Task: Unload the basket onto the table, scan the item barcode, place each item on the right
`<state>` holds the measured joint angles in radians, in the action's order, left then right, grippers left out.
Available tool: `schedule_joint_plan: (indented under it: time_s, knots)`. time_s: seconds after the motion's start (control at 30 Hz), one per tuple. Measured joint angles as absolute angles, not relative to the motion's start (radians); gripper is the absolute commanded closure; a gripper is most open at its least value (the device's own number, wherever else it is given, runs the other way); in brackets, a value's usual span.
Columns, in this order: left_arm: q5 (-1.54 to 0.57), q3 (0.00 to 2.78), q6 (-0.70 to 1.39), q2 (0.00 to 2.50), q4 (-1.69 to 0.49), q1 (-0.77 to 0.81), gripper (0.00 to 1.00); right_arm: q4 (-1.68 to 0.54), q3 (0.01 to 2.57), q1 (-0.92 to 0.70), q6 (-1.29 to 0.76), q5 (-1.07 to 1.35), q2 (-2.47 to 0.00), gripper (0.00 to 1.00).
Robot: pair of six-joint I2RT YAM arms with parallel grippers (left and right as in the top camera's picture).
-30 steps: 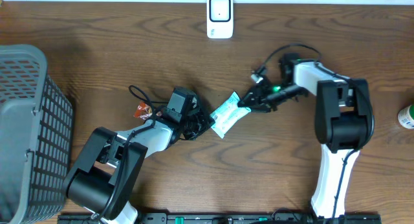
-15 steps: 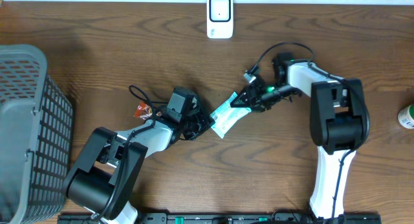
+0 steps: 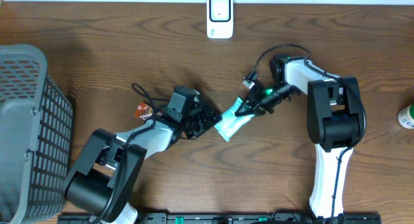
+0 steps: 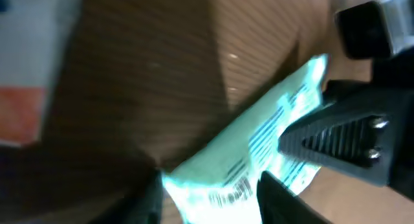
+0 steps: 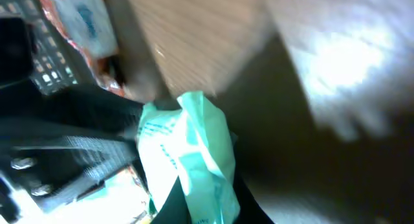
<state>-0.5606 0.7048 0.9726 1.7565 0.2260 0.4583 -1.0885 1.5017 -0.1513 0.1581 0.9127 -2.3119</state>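
Note:
I should move my right gripper right in the overhead view to the bare wood by the bottle, taking the packet outward over the scanner [image 3: 220,17], then across, and release it.
The item is a pale green and white packet [image 3: 231,124] lying on the wooden table between my two grippers. My right gripper [image 3: 244,109] is shut on its upper right end; in the right wrist view the packet [image 5: 187,140] is pinched between the dark fingers [image 5: 167,201]. My left gripper [image 3: 208,122] stands open at the packet's lower left end. In the left wrist view the packet [image 4: 272,120] lies between the spread jaws and its barcode [image 4: 233,188] faces the camera. A white scanner [image 3: 220,17] sits at the table's far edge.
A grey mesh basket [image 3: 26,120] stands at the left edge. A small orange packet [image 3: 142,110] lies beside the left arm. A green-capped bottle [image 3: 406,116] is at the right edge. Black cable loops near both wrists.
The left gripper has opened and let go of the packet. The right gripper moved left onto the packet's upper end and closed on it; the packet shifted slightly right.

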Motion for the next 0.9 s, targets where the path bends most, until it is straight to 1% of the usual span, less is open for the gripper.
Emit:
schedule_joint_plan:
  time_s: [0.1, 0.17, 0.3, 0.5, 0.53, 0.63, 0.67, 0.7, 0.8, 0.9]
  knots:
    - [-0.54, 0.706, 0.927, 1.702, 0.199, 0.456, 0.28, -1.176, 1.526, -0.135, 0.197, 0.878, -2.313, 0.99]
    - [-0.501, 0.716, 0.877, 1.62, 0.131, 0.448, 0.24, -1.212, 1.55, -0.123, 0.214, 0.866, -2.308, 0.99]
    - [-0.364, 0.791, 0.757, 1.391, -0.054, 0.41, 0.23, -1.249, 1.567, -0.102, 0.231, 0.864, -2.234, 0.99]
    - [-0.167, 0.842, 0.622, 1.066, -0.255, 0.353, 0.21, -1.257, 1.579, -0.093, 0.247, 0.898, -2.006, 0.98]
    - [-0.132, 0.842, 0.605, 1.023, -0.284, 0.353, 0.18, -1.24, 1.581, -0.094, 0.249, 0.902, -1.964, 0.99]
    - [-0.034, 0.843, 0.574, 0.918, -0.341, 0.353, 0.17, -1.12, 1.586, -0.101, 0.247, 0.875, -1.849, 0.98]
    - [-0.004, 0.843, 0.568, 0.892, -0.352, 0.353, 0.17, -1.034, 1.589, -0.11, 0.236, 0.807, -1.797, 0.98]
    - [0.023, 0.843, 0.564, 0.87, -0.361, 0.353, 0.17, -1.013, 1.589, -0.112, 0.228, 0.789, -1.786, 0.98]
    - [0.074, 0.843, 0.552, 0.824, -0.375, 0.353, 0.17, -0.83, 1.593, -0.162, 0.181, 0.573, -1.719, 0.99]
    - [0.102, 0.843, 0.548, 0.802, -0.405, 0.353, 0.17, -0.676, 1.594, -0.226, 0.159, 0.384, -1.707, 0.99]
